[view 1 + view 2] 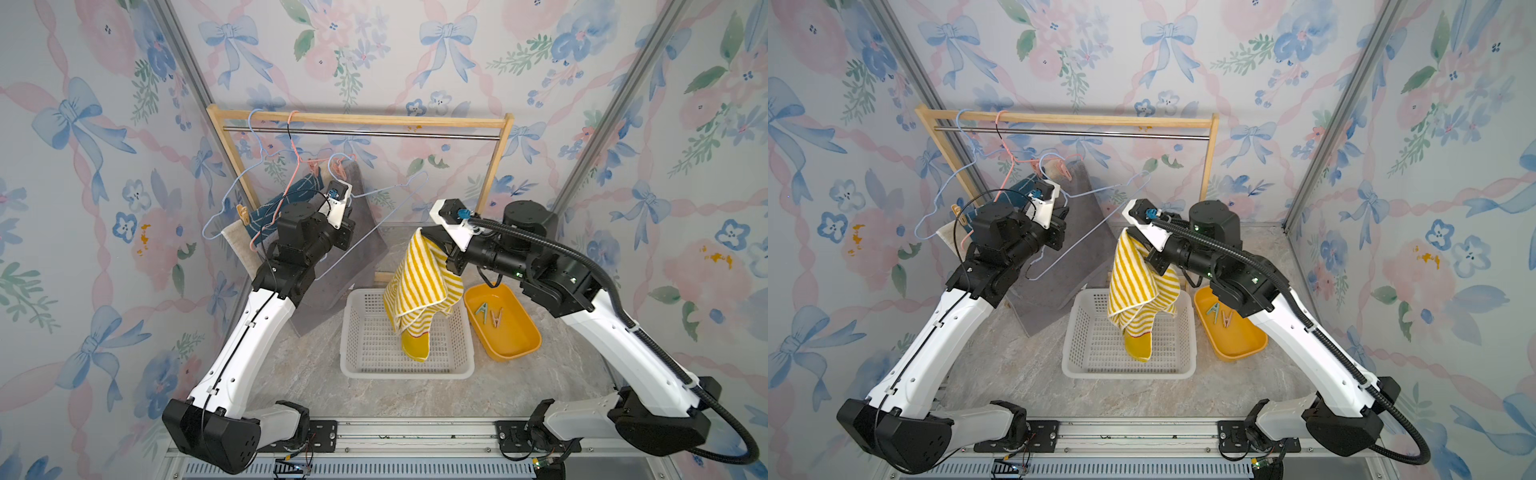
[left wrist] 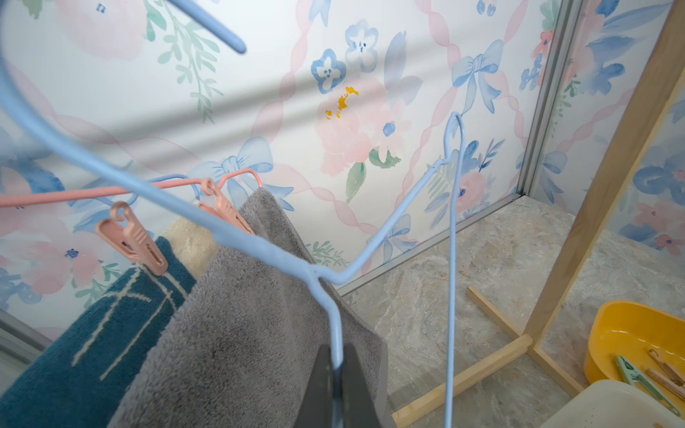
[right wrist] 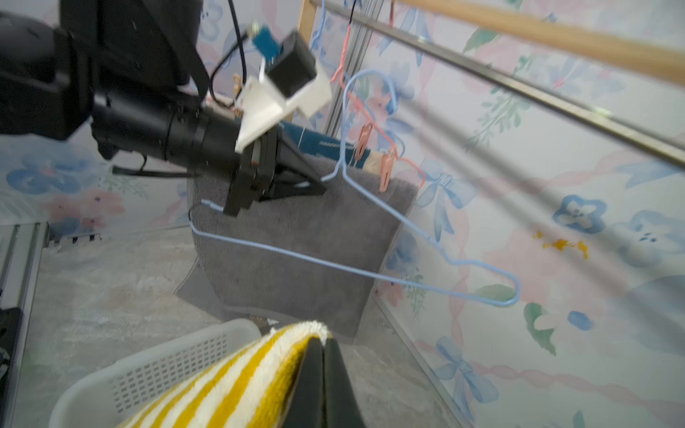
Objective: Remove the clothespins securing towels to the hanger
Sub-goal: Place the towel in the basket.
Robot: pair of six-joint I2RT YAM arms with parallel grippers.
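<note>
Next, the right gripper lowers toward the white basket (image 1: pixel 353 365) below it and releases the yellow-striped towel (image 1: pixel 419 282) there, since the towel's lower end already hangs over the basket.
My left gripper (image 2: pixel 336 355) is shut on the wire of a loose light blue hanger (image 2: pixel 381 237), held off the rail in front of the grey towel (image 2: pixel 241 333). One pink clothespin (image 2: pixel 129 237) grips the dark blue towel (image 2: pixel 74 352). A second pink clothespin (image 2: pixel 224 211) pins the grey towel's top corner. A tan clothespin (image 1: pixel 243 212) sits at the far left of the hung towels. My right gripper (image 3: pixel 323 341) is shut on the top edge of the yellow-striped towel (image 1: pixel 419 282), which dangles into the white basket (image 1: pixel 353 365).
A yellow bin (image 1: pixel 519 345) right of the basket holds a green and a tan clothespin (image 1: pixel 490 316). The wooden rack (image 1: pixel 357 120) with its metal rail stands at the back. A pink hanger (image 1: pixel 297 153) and another blue hanger (image 1: pixel 232 183) hook over its left end.
</note>
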